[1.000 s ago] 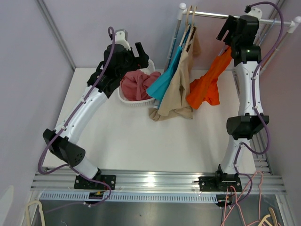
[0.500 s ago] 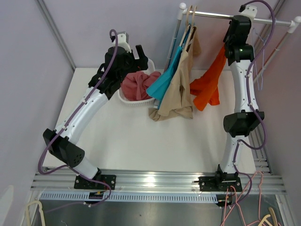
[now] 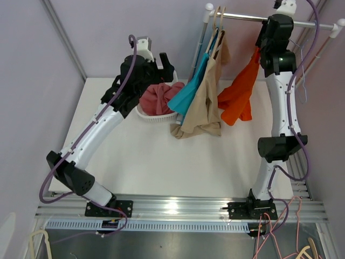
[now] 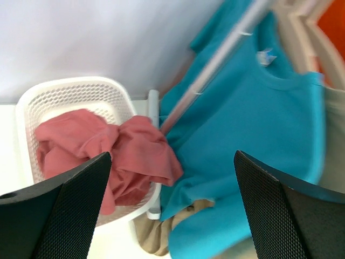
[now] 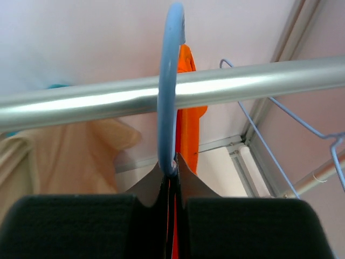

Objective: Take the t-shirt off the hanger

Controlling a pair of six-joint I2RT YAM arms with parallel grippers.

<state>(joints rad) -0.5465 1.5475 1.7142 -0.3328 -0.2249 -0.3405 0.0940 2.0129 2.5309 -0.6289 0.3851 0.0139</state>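
Note:
My left gripper moves back and down next, turning past the beige shirt toward the hem, since the orange t-shirt's bottom hem (image 3: 232,116) hangs free.
An orange t-shirt (image 3: 240,94) hangs from the metal rail (image 3: 242,18) at the back right, on a light blue hanger (image 5: 168,81) whose hook loops over the rail (image 5: 259,78). My right gripper (image 3: 268,33) is up at the rail, shut on the hanger's hook (image 5: 172,164) just below the bar, with orange cloth (image 5: 186,108) behind it. My left gripper (image 3: 164,63) stands wide open above the basket, holding nothing (image 4: 172,156); a teal t-shirt (image 4: 259,108) fills the right part of its view, with the basket at the left.
A teal shirt (image 3: 188,89) and a beige shirt (image 3: 202,110) hang on wooden hangers at the rail's left end. A white basket (image 3: 143,112) holds a red garment (image 3: 156,97). Thin wire hangers (image 5: 269,124) hang to the right.
My right gripper, already up at the rail, has closed on the blue hanger's hook. The left arm has shifted slightly right, still open.

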